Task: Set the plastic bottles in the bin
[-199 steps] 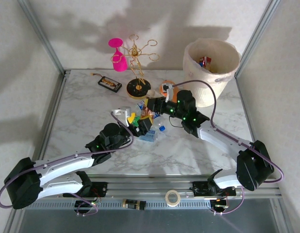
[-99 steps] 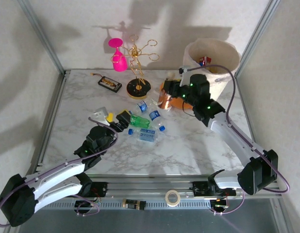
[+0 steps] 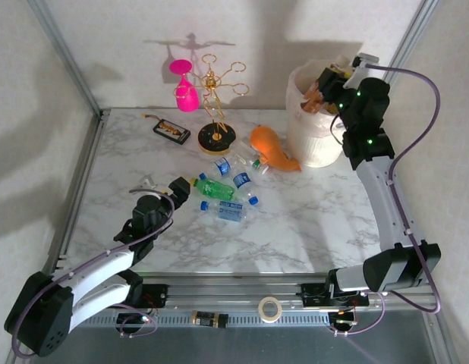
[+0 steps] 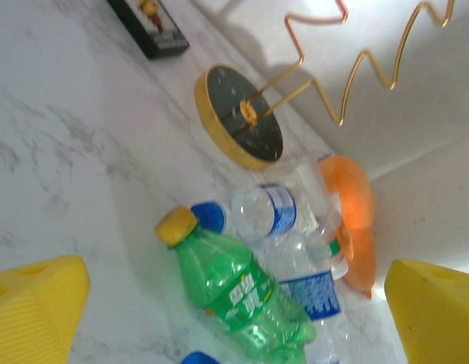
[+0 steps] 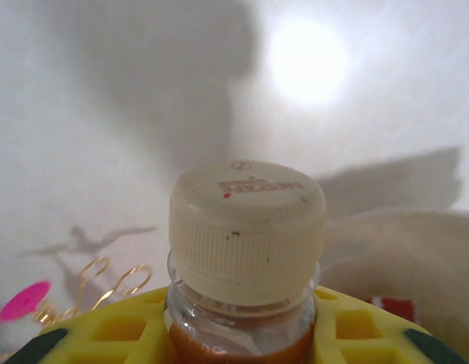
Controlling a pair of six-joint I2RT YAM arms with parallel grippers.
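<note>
The brown plastic bottle (image 5: 246,227) is already over the opening of the cream-white bin. Next, I need to move my right gripper down into that opening and let go of the brown bottle.
My right gripper (image 3: 325,85) hangs over the mouth of the cream-white bin (image 3: 314,144), shut on a brown plastic bottle (image 5: 246,227) with a cream cap, gripped just below the neck by the yellow fingers (image 5: 105,330). On the table's middle lie a green bottle (image 3: 215,187) with a yellow cap and three clear blue-labelled bottles (image 3: 221,165) (image 3: 244,184) (image 3: 227,210). My left gripper (image 3: 165,186) stands open just left of the green bottle (image 4: 242,292), which lies between and beyond its fingers, untouched. A clear bottle (image 4: 257,216) lies behind it.
An orange fish toy (image 3: 272,148) lies between the bottles and the bin. The gold wire rack (image 3: 217,136) with a pink glass (image 3: 185,91) stands at the back, a flat black device (image 3: 171,130) to its left. Bare marble runs along the front and right.
The right arm has risen from the bottle pile and swung back right, carrying the brown bottle over the bin. The left arm has drawn back to the left, still open.
</note>
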